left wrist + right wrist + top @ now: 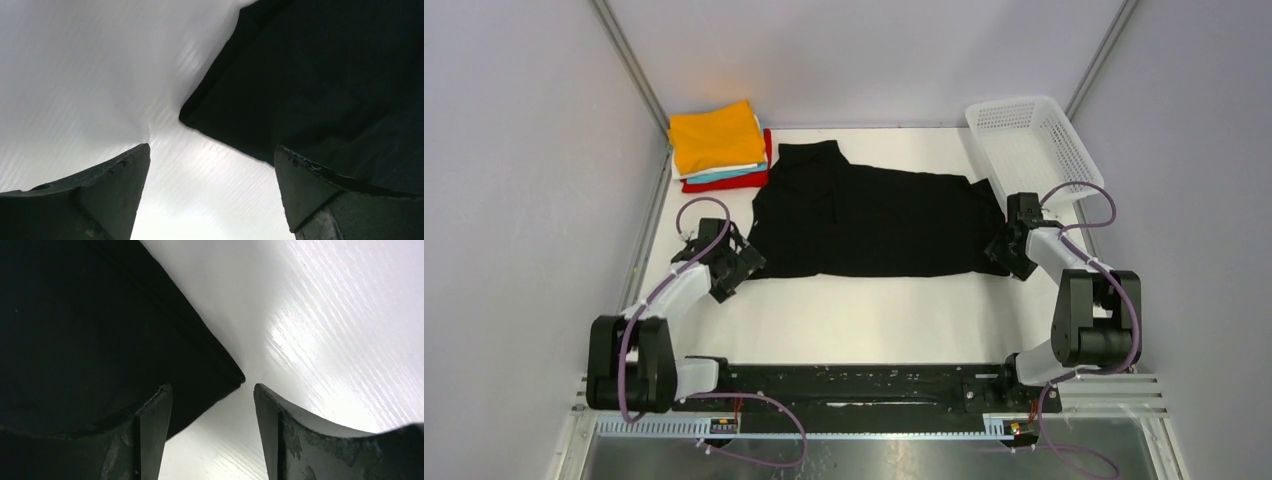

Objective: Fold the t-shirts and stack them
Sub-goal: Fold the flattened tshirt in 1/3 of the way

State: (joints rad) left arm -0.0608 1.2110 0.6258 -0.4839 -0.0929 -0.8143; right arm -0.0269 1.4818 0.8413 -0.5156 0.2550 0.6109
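Observation:
The shirt's near corner [753, 275] [192, 115] lies below and just outward, and the fingers of my left gripper are still short of the cloth. They will move down and outward next, to either side of that corner.
A large black t-shirt [869, 215] lies spread across the middle of the white table. A folded pile sits at the back left: orange shirt [714, 136] on top, white, teal and red [724, 183] beneath. My left gripper [746, 268] is open at the shirt's near left corner [187, 116]; its right finger overlaps the cloth edge. My right gripper [1002, 250] is open at the shirt's near right corner [235, 377]; its left finger [152, 425] overlaps the cloth edge. Neither holds anything.
A white plastic mesh basket [1032, 140] stands at the back right, just behind the right arm. Grey walls enclose the table on three sides. The black base rail [864, 385] runs along the near edge.

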